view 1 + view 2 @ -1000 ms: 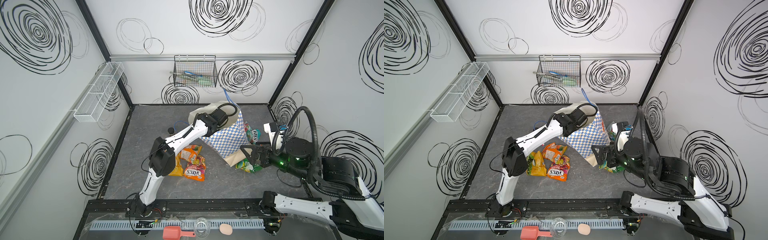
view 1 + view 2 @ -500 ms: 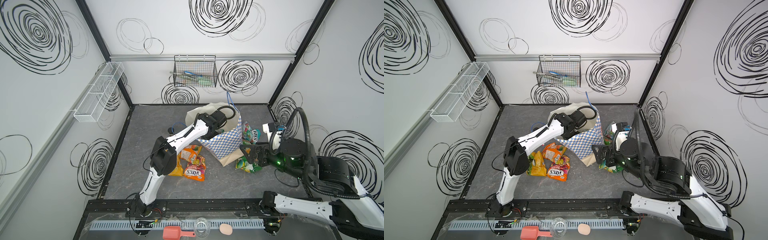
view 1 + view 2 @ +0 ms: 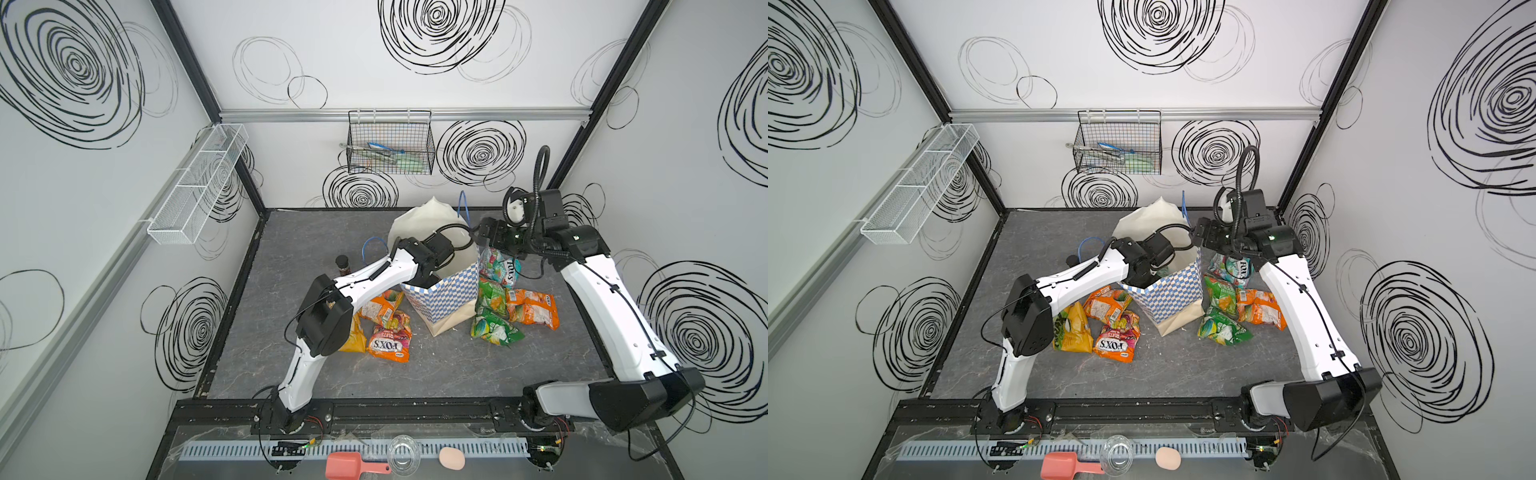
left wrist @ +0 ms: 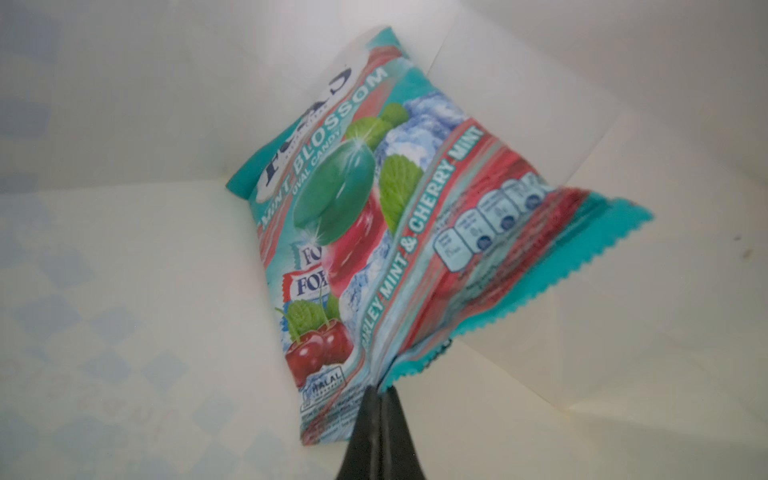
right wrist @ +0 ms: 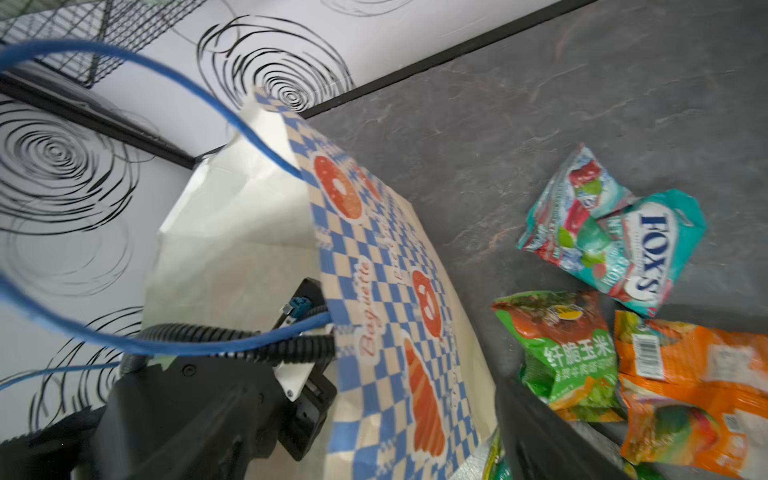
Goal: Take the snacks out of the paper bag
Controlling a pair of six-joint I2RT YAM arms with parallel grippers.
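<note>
My left gripper rises inside the paper bag toward the bag's opening (image 3: 457, 257) next and will lose the teal packet from its closed fingers, as only the packet's creased corner sits between the gripper's fingers.
The paper bag (image 3: 446, 293) (image 3: 1167, 293) stands in mid-table, checkered, with blue cord handles. My left arm reaches down through its mouth. In the left wrist view my left gripper (image 4: 380, 392) is shut on the corner of a teal FOX'S snack packet (image 4: 374, 216) inside the bag. My right gripper (image 3: 478, 240) (image 3: 1200, 237) (image 5: 374, 449) is open at the bag's right rim, with the bag wall (image 5: 374, 291) between its fingers. Loose snacks lie on both sides: a red FOX'S packet (image 3: 388, 343), an orange one (image 3: 380, 307), a teal one (image 3: 498, 268) (image 5: 636, 249), a green one (image 3: 494, 330).
A brown dark-lidded jar (image 3: 342, 264) stands left of the bag. A wire basket (image 3: 390, 147) hangs on the back wall and a white mesh shelf (image 3: 199, 183) on the left wall. A pink scoop (image 3: 353, 469) and a clear cup (image 3: 403, 455) lie past the front rail.
My right arm has moved from above the green packets on the table across and down to the bag's right rim. The bag has swung more upright. My left arm has stayed inside it.
</note>
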